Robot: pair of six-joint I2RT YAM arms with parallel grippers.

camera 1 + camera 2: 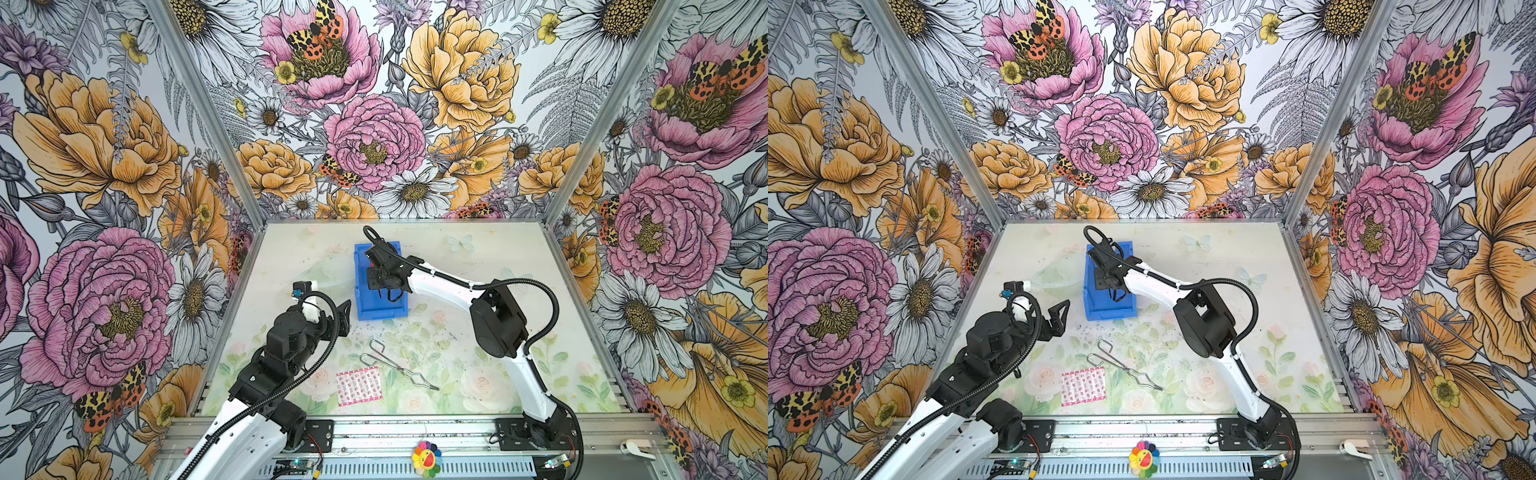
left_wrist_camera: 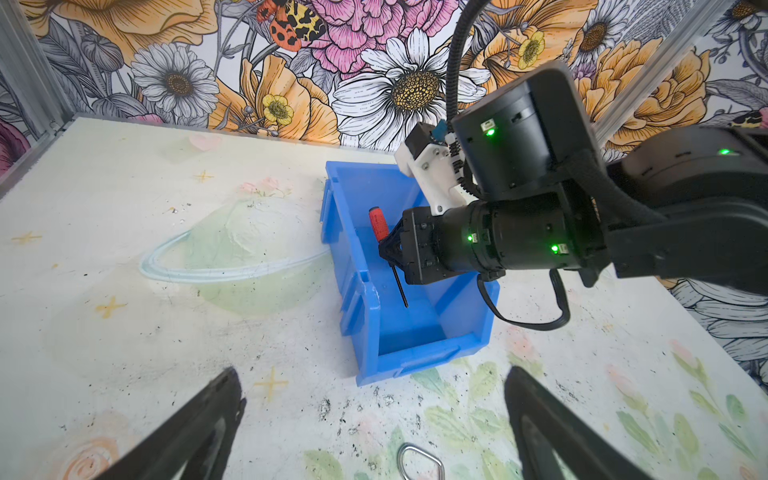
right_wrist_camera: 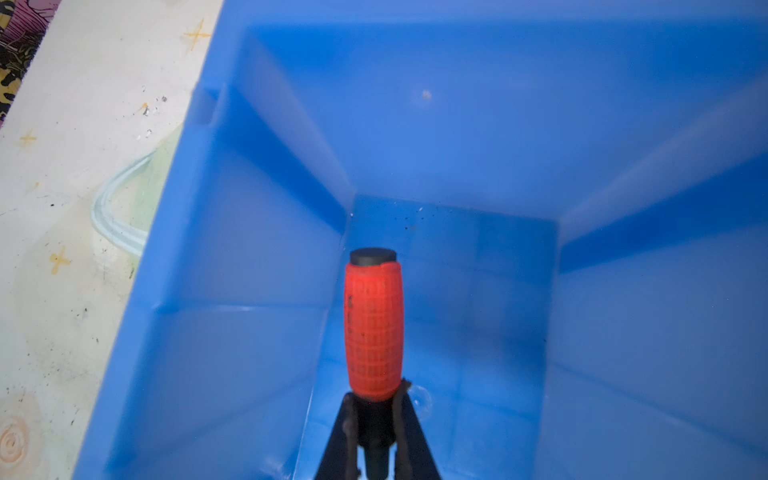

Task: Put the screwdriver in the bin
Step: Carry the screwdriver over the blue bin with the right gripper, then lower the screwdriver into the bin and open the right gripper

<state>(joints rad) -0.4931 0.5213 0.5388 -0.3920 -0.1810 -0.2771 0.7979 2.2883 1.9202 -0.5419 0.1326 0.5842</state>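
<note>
The screwdriver (image 2: 378, 223) is still held above the bin's bottom, which is below my right gripper. My right gripper should next lower toward the bin's bottom and let go of the screwdriver's black collar.
The bright blue bin (image 1: 360, 291) (image 1: 1090, 297) stands upright at the middle back of the table. My right gripper (image 2: 388, 249) (image 3: 374, 419) hangs inside the bin's open top, shut on the black collar of the screwdriver (image 2: 378, 223). The red handle (image 3: 372, 328) points toward the bin's far wall (image 3: 457, 145), and the thin dark shaft slants down toward the lower front lip (image 2: 419, 355). The screwdriver is above the bin floor, not lying on it. My left gripper (image 1: 343, 316) (image 1: 1061, 313) (image 2: 372, 374) stands open and empty over the table, to the left of the bin's front.
Silver wire tongs (image 1: 395, 361) (image 1: 1125, 361) lie on the table in front of the bin, one loop end (image 2: 419, 457) showing between my left fingers. A flat pink patterned packet (image 1: 359, 386) (image 1: 1084, 386) lies near the front edge. Floral walls enclose three sides.
</note>
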